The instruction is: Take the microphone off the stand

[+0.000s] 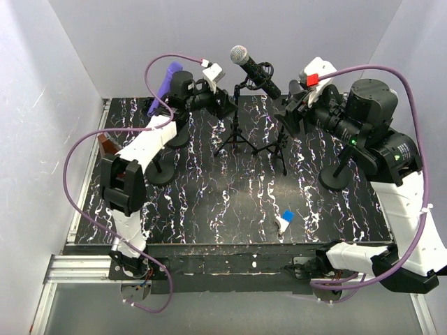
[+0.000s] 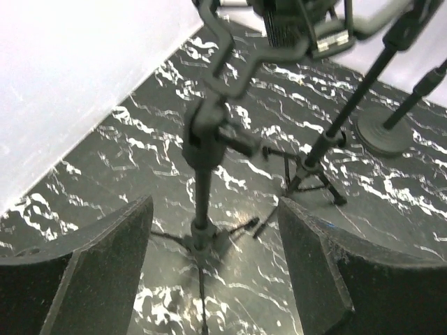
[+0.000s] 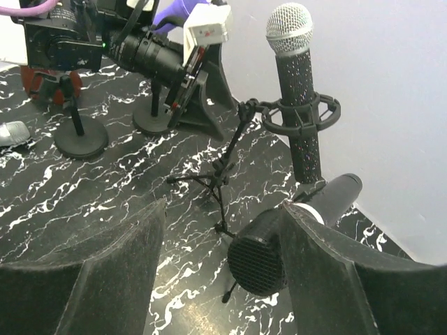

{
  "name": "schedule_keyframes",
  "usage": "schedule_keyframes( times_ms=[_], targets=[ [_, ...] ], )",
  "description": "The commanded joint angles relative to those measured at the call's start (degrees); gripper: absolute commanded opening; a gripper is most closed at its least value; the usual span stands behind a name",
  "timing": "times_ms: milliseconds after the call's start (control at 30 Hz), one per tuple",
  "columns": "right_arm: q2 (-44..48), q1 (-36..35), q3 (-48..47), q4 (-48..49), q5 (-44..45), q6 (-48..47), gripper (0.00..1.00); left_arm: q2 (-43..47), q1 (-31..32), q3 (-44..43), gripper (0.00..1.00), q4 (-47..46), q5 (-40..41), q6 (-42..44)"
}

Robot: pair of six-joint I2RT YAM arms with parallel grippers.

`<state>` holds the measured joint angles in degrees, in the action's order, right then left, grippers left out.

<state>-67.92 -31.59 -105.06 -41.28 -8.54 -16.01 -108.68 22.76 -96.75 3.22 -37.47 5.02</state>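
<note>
I should move my left gripper toward the right in the top view onto the stand's joint under the ring mount, because that joint is still beyond the open fingers.
A microphone with a silver grille (image 1: 239, 54) (image 3: 290, 28) and a black body sits in a ring mount (image 3: 300, 115) on a black tripod stand (image 1: 236, 136) (image 2: 201, 209). My left gripper (image 1: 225, 105) (image 2: 215, 230) is open beside that stand's pole; the pole shows between the fingertips, a little beyond them. A second microphone with a black grille (image 3: 260, 259) is on another tripod (image 1: 277, 148) (image 2: 311, 178). My right gripper (image 1: 288, 115) (image 3: 222, 230) is open, and the black-grille microphone lies beyond the tip of its right finger (image 3: 335, 272).
Round-base stands are at the left (image 1: 162, 174) (image 3: 80, 143) and the right (image 1: 337, 180) (image 2: 383, 136) of the marbled black table (image 1: 209, 209). A purple object (image 1: 163, 85) is at the back left, a small blue-and-white piece (image 1: 285, 219) near the front. White walls enclose the table.
</note>
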Motion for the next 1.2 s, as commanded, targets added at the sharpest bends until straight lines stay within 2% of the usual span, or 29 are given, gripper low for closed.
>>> schedule_keyframes(
  times_ms=[0, 100, 200, 400, 733, 933, 1067, 1167],
  targets=[
    [1.56, 1.09, 0.29, 1.11, 0.27, -0.16, 0.73, -1.25, 0.7, -6.16, 0.71, -9.2, 0.3, -2.2],
    [1.04, 1.27, 0.73, 1.2, 0.19, -0.07, 0.73, -4.95, 1.67, -9.76, 0.72, -8.85, 0.65, -1.33],
    [0.68, 1.36, 0.64, 1.46, 0.1, 0.01, 0.73, -9.08, 2.46, -14.15, 0.66, -7.71, 0.3, -0.1],
    [0.77, 1.62, 2.04, 2.6, -0.43, 0.28, 0.73, -9.62, 2.72, -16.02, 0.48, -5.07, -2.16, 0.96],
    [0.51, 1.71, 4.77, 5.32, -2.71, 1.5, 0.71, 1.09, 2.72, -9.78, 0.15, 0.99, -2.61, 3.16],
    [0.94, 1.54, 8.19, 7.87, -10.87, 2.21, 0.67, 9.17, 2.72, -6.36, 0.1, 4.68, -2.61, 0.27],
    [2.88, 0.4, 13.81, 11.04, -14.66, 3.53, 0.65, 16.91, 2.72, 2.06, 0.09, 2.94, -0.77, -4.39],
    [3.58, -1.18, 16.89, 12.27, -15.28, 3.35, 0.64, 22.97, 3.16, 7.96, 0.08, 3.19, 1.17, -4.23]
  ],
)
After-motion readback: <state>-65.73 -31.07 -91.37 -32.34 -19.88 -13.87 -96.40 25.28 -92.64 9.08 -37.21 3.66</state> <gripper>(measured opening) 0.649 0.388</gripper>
